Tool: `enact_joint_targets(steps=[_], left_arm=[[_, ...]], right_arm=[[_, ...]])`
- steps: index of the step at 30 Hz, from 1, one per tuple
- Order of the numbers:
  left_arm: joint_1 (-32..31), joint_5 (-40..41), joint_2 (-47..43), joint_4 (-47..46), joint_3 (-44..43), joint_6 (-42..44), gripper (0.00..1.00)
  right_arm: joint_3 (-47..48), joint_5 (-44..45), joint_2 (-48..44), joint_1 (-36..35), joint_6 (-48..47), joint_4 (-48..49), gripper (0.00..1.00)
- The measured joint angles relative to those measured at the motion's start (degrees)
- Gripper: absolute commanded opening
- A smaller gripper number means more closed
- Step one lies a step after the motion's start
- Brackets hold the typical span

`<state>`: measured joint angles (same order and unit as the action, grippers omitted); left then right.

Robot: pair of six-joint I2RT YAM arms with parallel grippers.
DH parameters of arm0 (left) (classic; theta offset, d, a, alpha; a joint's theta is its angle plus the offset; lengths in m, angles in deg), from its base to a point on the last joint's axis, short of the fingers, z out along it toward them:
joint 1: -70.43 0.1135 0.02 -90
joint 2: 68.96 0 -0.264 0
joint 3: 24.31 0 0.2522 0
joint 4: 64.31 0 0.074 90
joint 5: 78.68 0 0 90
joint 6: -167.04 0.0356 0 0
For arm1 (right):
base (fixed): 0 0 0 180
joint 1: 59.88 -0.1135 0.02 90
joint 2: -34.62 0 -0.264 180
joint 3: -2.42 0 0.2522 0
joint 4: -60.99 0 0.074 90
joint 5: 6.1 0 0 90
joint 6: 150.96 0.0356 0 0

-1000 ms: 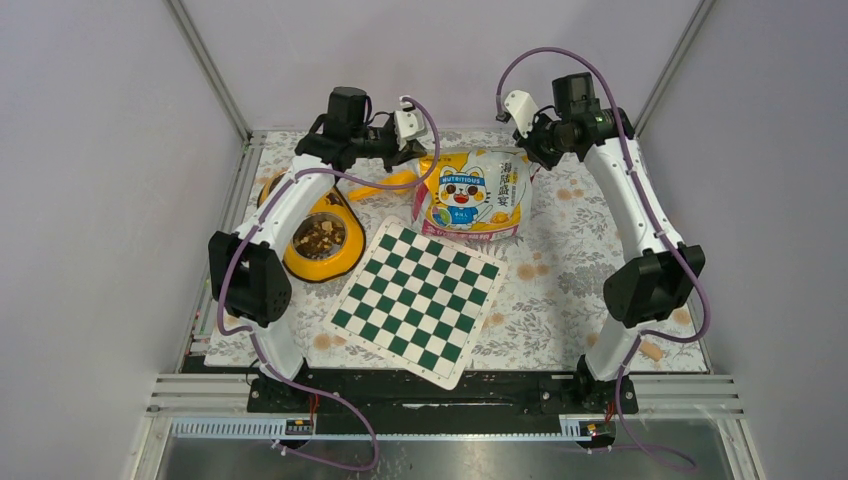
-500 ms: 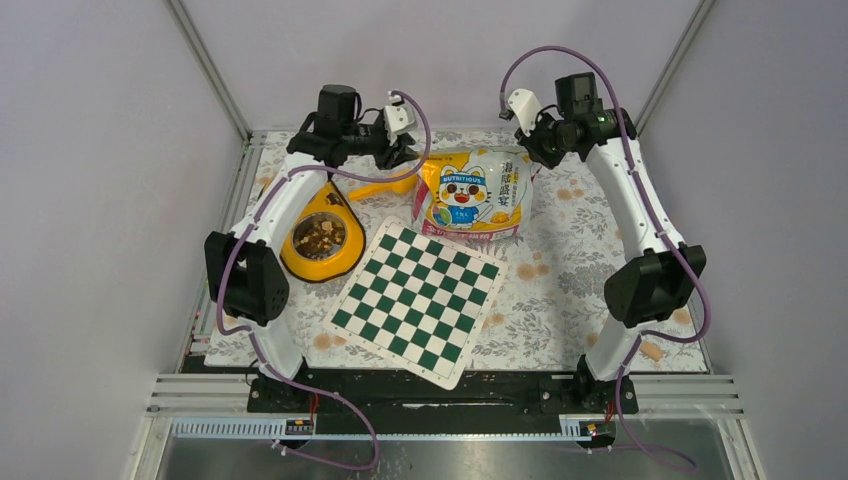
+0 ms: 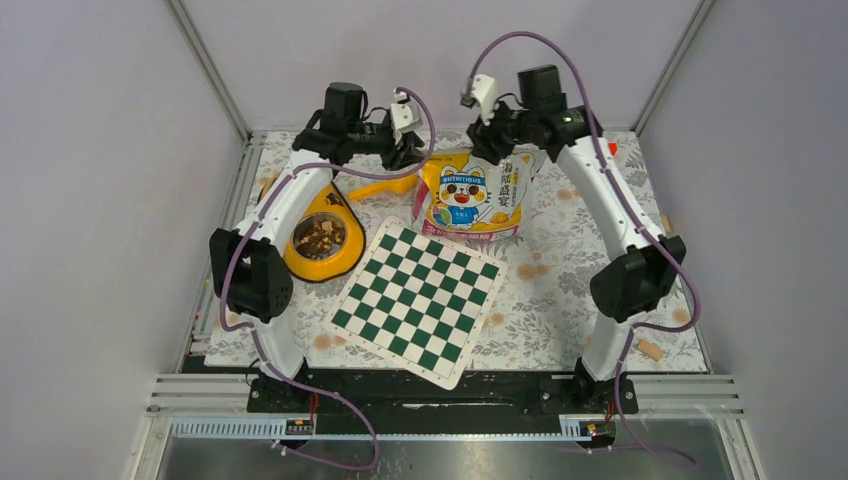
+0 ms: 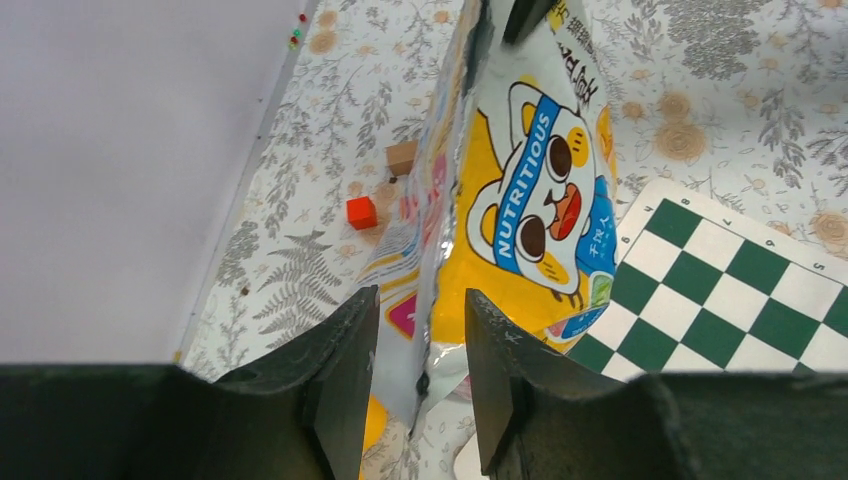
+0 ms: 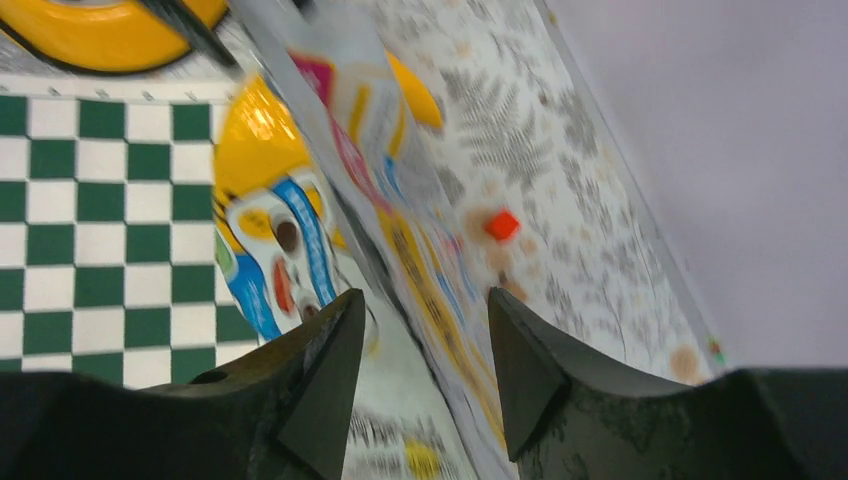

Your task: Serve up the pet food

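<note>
The robot's right gripper will move along the top edge of the bag toward the left gripper and then pinch the edge there.
The pet food (image 3: 318, 238) lies as brown kibble in the yellow bowl (image 3: 336, 262) at the left. A yellow cat-print food bag (image 3: 470, 195) stands at the back centre. My left gripper (image 3: 408, 150) hangs at the bag's left top corner and my right gripper (image 3: 490, 140) over the middle of its top edge. In the left wrist view the left gripper (image 4: 420, 350) is open, with the bag's (image 4: 530, 200) silver edge loose between the fingers. In the blurred right wrist view the right gripper (image 5: 425, 340) is open astride the bag's (image 5: 300, 230) top edge.
A green-and-white chessboard (image 3: 420, 295) lies in front of the bag. A yellow scoop (image 3: 385, 185) rests between bowl and bag. Right of the bag lie a red cube (image 4: 361, 212) and a wooden block (image 4: 402, 157). Another wooden block (image 3: 651, 350) sits at the near right.
The right arm has swung left, from the bag's top right corner to over the middle of its top edge. Both grippers have opened. The left arm has barely shifted.
</note>
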<state>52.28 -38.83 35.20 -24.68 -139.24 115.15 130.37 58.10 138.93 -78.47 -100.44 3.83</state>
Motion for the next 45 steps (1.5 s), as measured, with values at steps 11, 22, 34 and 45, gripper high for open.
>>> enact_joint_targets(steps=[11,22,34,45], left_arm=[[-1.3,-0.3,1.9,-2.6,0.5,-1.8,0.38],[-1.3,-0.3,2.0,-6.8,2.8,-3.5,0.29],[-1.1,-0.3,2.2,-9.0,3.1,-3.9,0.0],[-0.1,-4.4,-0.1,-13.6,8.6,-1.2,0.0]], right_arm=[[3.0,-5.5,9.4,-7.0,2.4,9.0,0.36],[2.2,-6.3,9.7,-7.0,2.3,10.7,0.07],[2.3,-6.8,9.7,-6.9,0.2,9.3,0.0],[4.2,-6.6,9.6,-6.8,-4.2,3.5,0.0]])
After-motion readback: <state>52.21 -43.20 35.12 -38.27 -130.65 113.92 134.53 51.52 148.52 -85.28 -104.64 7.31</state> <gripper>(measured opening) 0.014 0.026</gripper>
